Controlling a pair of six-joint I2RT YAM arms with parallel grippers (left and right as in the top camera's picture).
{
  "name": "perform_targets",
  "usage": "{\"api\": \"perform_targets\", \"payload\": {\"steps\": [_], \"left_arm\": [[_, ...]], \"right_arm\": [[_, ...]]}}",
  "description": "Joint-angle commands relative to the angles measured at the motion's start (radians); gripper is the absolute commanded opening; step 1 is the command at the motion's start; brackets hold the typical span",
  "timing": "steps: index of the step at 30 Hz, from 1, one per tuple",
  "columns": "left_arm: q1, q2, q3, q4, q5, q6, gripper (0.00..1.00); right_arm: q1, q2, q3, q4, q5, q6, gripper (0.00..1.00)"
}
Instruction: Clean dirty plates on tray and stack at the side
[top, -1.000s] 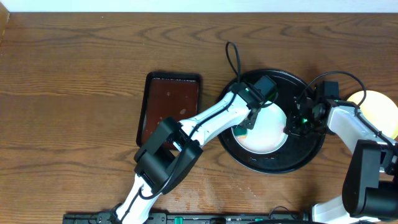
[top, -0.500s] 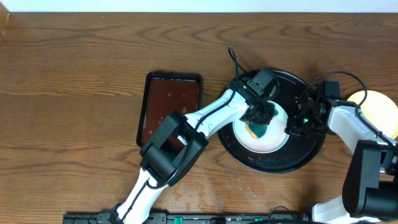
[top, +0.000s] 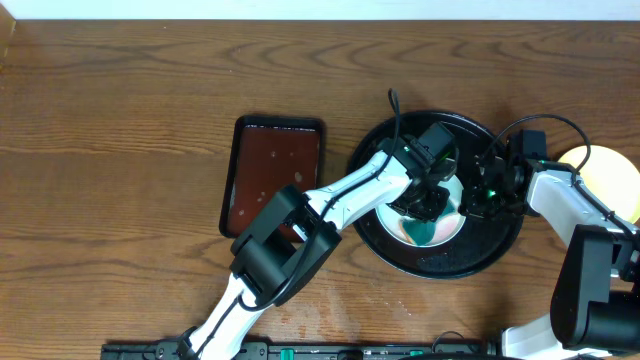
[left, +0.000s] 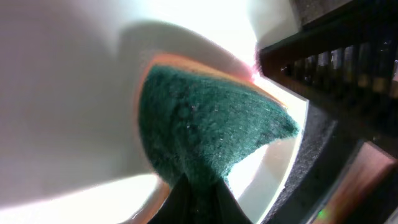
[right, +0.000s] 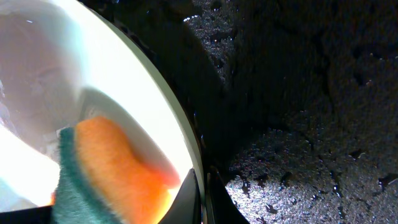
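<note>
Next, my left gripper wipes across the plate, lifts, goes to the left in the overhead view and lowers the sponge (left: 205, 130) there, since the dark-red tray lies empty.
A pale bluish-white plate (top: 452, 222) lies on the round black tray (top: 490, 245). My left gripper (top: 425, 208) is shut on a teal and orange sponge (left: 205, 130) and presses it on the plate's (left: 74, 93) inner surface near the right rim. My right gripper (top: 468, 206) is shut on the plate's right rim (right: 155, 112), with the sponge (right: 106, 168) just inside it. A pale yellow plate (top: 608, 178) lies on the wood tabletop at the right edge, partly behind the right arm. No third plate shows.
A small rectangular dark-red tray (top: 275, 172) lies left of the black tray. The left arm reaches across from the front left. The black tray's wet glossy floor (right: 298, 93) fills the right half of the right wrist view. Brown wood tabletop (top: 120, 150) surrounds everything.
My left gripper has swept the sponge from the plate's left edge across to its right and front part. The right gripper has stayed on the rim.
</note>
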Motion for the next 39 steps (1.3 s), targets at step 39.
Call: {"api": "perform_targets", "payload": {"steps": [39], "left_arm": [[0.532, -0.476, -0.359, -0.21, -0.426, -0.098, 0.25]], "right_arm": [[0.103, -0.185, -0.003, 0.014, 0.065, -0.015, 0.01]]}}
